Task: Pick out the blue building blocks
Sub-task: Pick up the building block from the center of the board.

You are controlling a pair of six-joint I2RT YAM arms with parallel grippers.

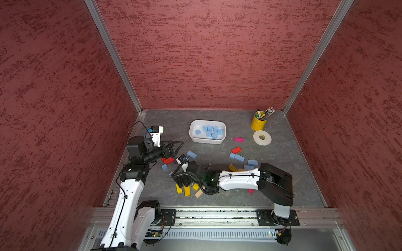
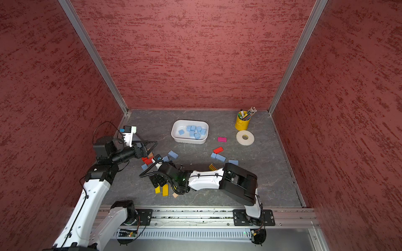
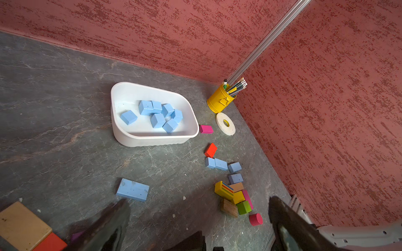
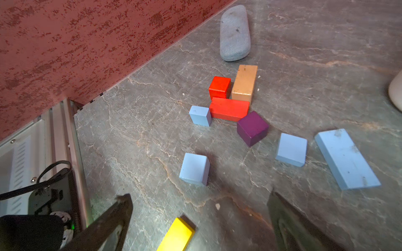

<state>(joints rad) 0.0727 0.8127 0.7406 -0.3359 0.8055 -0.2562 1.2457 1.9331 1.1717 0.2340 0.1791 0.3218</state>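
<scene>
My open right gripper moves down and past the yellow block and around the nearest blue cube (image 1: 171,174) (image 4: 195,168) next, since bare tabletop beside it leaves both fingers room.
Several blue building blocks (image 1: 210,130) (image 3: 156,113) lie in a white tub (image 1: 193,137). More lie loose on the grey table: a flat brick (image 1: 191,154) (image 3: 133,189) (image 4: 345,159), a group at the right (image 1: 237,157) (image 3: 220,164), and cubes near the left (image 4: 194,169) (image 4: 200,115) (image 4: 292,149). My left gripper (image 1: 177,148) (image 3: 199,201) hangs open and empty left of the flat brick. My right gripper (image 1: 177,180) (image 4: 199,195) is open low over the table, with the nearest blue cube just ahead of its fingertips and a yellow block (image 4: 177,235) under its jaws.
A yellow pencil can (image 1: 258,121) and a tape roll (image 1: 262,137) stand at the back right. Red (image 1: 236,150), magenta (image 1: 239,139), purple (image 4: 252,128), wood (image 4: 244,83) and yellow (image 1: 186,190) blocks lie among the blue ones. A grey case (image 4: 234,33) lies by the left wall.
</scene>
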